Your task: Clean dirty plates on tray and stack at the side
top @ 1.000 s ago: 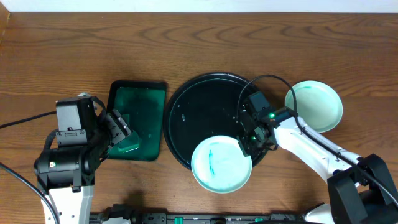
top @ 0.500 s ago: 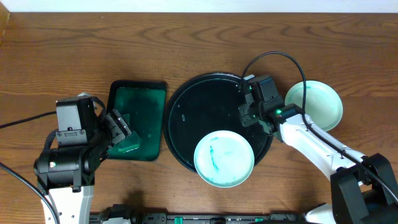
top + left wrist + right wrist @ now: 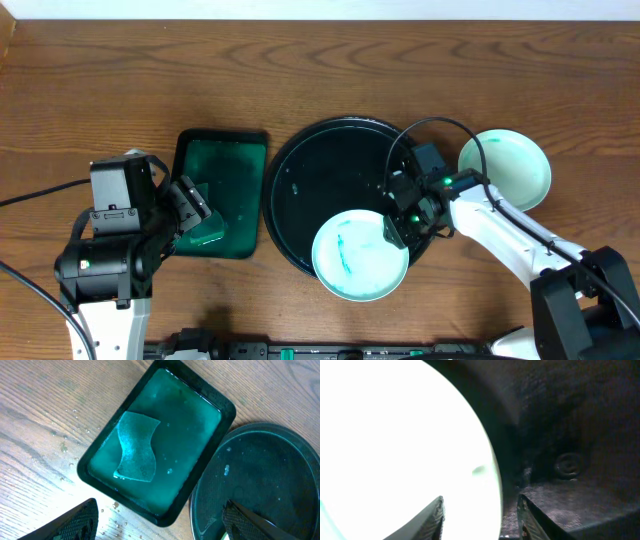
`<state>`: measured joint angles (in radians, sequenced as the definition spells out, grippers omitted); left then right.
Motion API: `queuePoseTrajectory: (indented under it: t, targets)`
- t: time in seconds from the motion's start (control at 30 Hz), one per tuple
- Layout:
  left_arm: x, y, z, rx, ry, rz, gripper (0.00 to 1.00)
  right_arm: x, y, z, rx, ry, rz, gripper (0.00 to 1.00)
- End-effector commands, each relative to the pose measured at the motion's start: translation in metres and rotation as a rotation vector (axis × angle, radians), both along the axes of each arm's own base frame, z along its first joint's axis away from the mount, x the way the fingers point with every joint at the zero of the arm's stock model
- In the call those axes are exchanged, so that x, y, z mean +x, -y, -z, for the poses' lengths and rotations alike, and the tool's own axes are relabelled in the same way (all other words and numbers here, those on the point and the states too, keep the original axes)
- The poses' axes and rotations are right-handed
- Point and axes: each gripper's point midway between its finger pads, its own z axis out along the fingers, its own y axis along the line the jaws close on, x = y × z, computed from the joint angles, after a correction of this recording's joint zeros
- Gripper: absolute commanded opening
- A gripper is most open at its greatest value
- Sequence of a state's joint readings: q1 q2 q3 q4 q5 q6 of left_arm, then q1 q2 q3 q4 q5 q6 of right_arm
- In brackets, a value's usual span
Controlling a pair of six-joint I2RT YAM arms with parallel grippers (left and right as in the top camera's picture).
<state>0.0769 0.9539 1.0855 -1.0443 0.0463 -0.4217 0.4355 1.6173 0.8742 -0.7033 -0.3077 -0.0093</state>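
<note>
The plate still has a teal smear to wipe off, so next my open left gripper needs to go down into the dark green tray, with its fingers on both sides of the sponge's middle.
The black tray lies mid-table. A white plate with a teal smear rests on its front edge, overhanging the rim. A second pale-mint plate lies on the table to the tray's right. My right gripper is open and low at the smeared plate's right edge. In the right wrist view its fingers straddle the plate's rim, one over the plate, one over the tray. My left gripper is open and empty, also in the left wrist view.
A dark rectangular tray with a green bottom sits left of the black tray, with a green sponge lying in it. Water drops dot the wood by its near corner. The right arm's cable loops over the black tray.
The right gripper lifted back from the smeared plate toward the tray's far right, then came down again at the plate's right edge. The plate shifted slightly back onto the tray. The left arm stayed still.
</note>
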Motion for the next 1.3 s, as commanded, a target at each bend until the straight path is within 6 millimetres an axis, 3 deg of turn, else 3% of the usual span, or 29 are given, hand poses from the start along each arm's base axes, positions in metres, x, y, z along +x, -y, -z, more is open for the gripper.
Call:
queuePoseTrajectory:
  t: [0.0,0.03,0.07,0.13,0.2,0.33,0.5,0.57,0.7,0.9,1.17,1.27]
  targets:
    - [0.002,-0.001,-0.008,0.003,0.020,-0.005,0.80,-0.015,0.000,0.017,0.001,-0.039,0.044,0.25]
    - [0.002,-0.001,-0.008,0.003,0.020,-0.005,0.80,-0.012,0.005,0.023,-0.027,-0.022,0.080,0.06]
    - [0.002,-0.001,-0.008,0.003,0.020,-0.005,0.80,-0.006,0.014,0.030,-0.070,0.010,0.136,0.01]
    - [0.002,-0.001,-0.008,0.002,0.020,-0.005,0.80,0.009,0.025,0.033,-0.114,0.073,0.206,0.01]
    - [0.002,-0.001,-0.008,0.003,0.020,-0.005,0.80,0.027,0.020,0.027,-0.083,0.140,0.186,0.01]
    - [0.002,-0.001,-0.008,0.003,0.020,-0.005,0.80,0.065,0.007,0.000,-0.048,0.314,0.060,0.01]
    - [0.002,-0.001,-0.008,0.003,0.020,-0.005,0.80,0.116,0.015,-0.027,-0.148,0.559,0.024,0.01]
    - [0.002,-0.001,-0.008,0.003,0.020,-0.005,0.80,0.126,0.015,-0.032,-0.168,0.619,-0.022,0.01]
    - [0.002,-0.001,-0.008,0.002,0.020,-0.005,0.80,0.126,0.015,-0.032,-0.170,0.622,-0.031,0.01]
    - [0.002,-0.001,-0.008,0.002,0.020,-0.005,0.80,0.135,0.015,-0.041,-0.107,0.621,0.121,0.52]
    - [0.006,-0.001,-0.011,-0.001,0.039,-0.011,0.80,0.127,-0.007,-0.101,0.252,0.585,0.138,0.66]
    - [0.005,0.004,-0.010,-0.051,0.035,-0.028,0.80,0.114,-0.011,-0.106,0.326,0.515,0.142,0.70]
